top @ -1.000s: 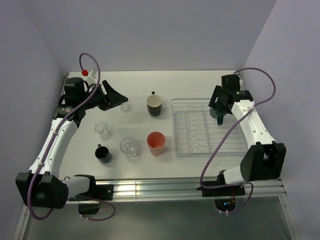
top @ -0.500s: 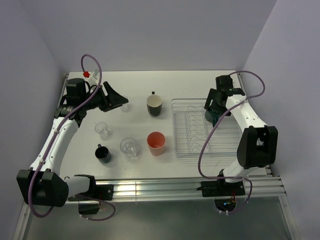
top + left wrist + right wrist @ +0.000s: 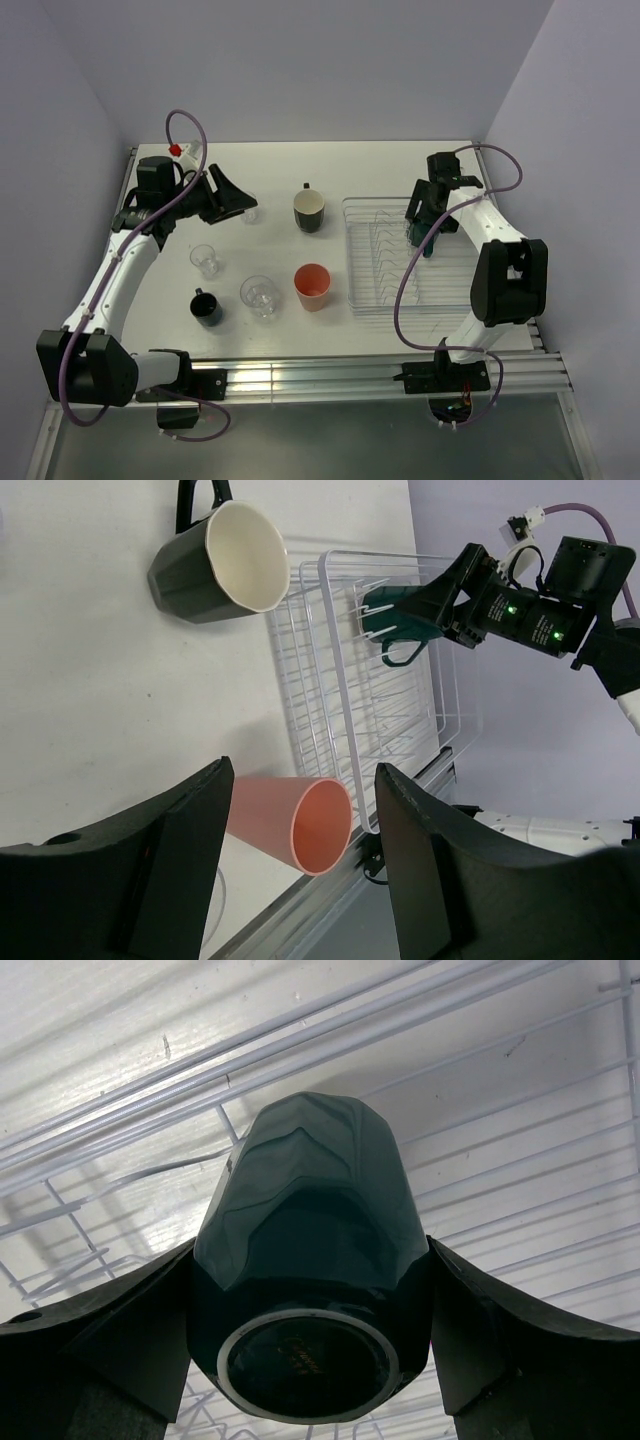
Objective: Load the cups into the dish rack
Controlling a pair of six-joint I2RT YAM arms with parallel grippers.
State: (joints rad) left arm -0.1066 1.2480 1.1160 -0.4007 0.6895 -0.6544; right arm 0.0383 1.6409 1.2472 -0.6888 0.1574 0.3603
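Observation:
The cream-lined mug's opening lies below my left gripper and to its right in the top view, so I will cross there, descend and pinch the mug's tumbler-side rim.
My right gripper (image 3: 421, 226) is shut on the dark green mug (image 3: 310, 1210), which it holds upside down, base toward the wrist camera, just above the prongs at the far end of the white dish rack (image 3: 352, 290). The mug also shows in the left wrist view (image 3: 400, 620). My left gripper (image 3: 238, 201) is open and empty at the far left, right beside a clear tumbler (image 3: 248, 213). On the table stand the cream-lined mug (image 3: 309, 210), the salmon cup (image 3: 312, 286), three clear tumblers (image 3: 206, 260) (image 3: 260, 296) and the black mug (image 3: 207, 307).
The rack's wires (image 3: 100, 1115) fill the right wrist view under the mug. The left wrist view looks across the cream-lined mug (image 3: 225, 565) and the salmon cup (image 3: 295, 823) to the rack (image 3: 330, 680). Walls close the left, right and far sides.
My right gripper has carried the green mug left, from just right of the rack's far prongs to over them. The left arm has hardly moved.

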